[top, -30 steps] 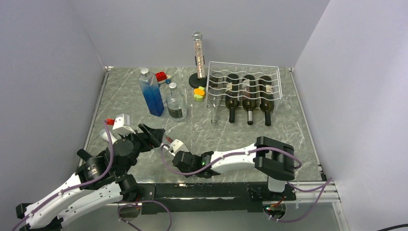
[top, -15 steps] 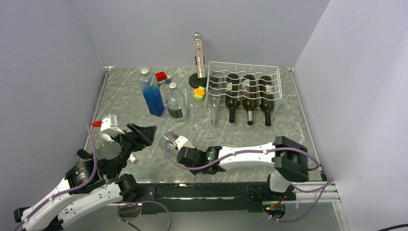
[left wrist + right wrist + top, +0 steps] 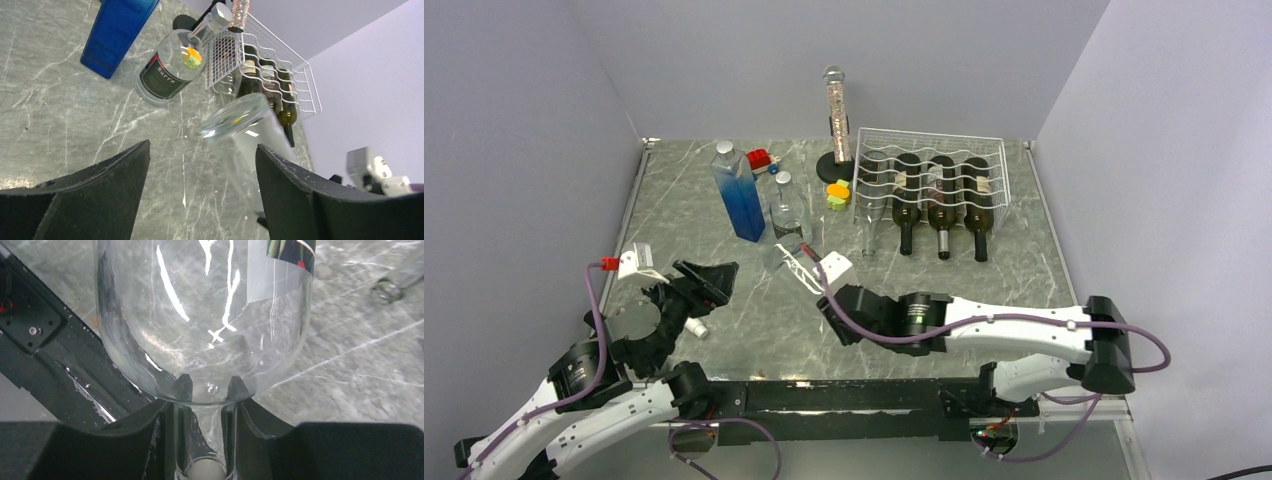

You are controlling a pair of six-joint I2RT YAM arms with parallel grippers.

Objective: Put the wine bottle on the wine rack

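The rack's wires above the end dark bottle (image 3: 979, 177) are bare, so the robot needs to swing its right gripper outward, to the right in the top view, and release onto them.
A clear glass wine bottle (image 3: 784, 253) is held by its neck in my right gripper (image 3: 812, 277), lifted over the middle of the table with its base pointing away. In the right wrist view the fingers are shut on the neck (image 3: 210, 385) and the bottle body (image 3: 200, 315) fills the frame. My left gripper (image 3: 712, 280) is open and empty, to the left of the bottle; its view shows the jaws wide apart (image 3: 202, 146) with the bottle (image 3: 240, 120) in the air ahead. The white wire wine rack (image 3: 929, 137) stands at the back right, holding three dark bottles and one clear one.
A tall blue square bottle (image 3: 739, 195) and a round clear bottle with a dark label (image 3: 790, 215) stand just behind the held bottle. A glitter tube on a black base (image 3: 834, 110) and small coloured toys (image 3: 837, 193) sit left of the rack.
My right arm has risen, lifting the clear bottle higher above the table. My left gripper has drawn back to the left, open.
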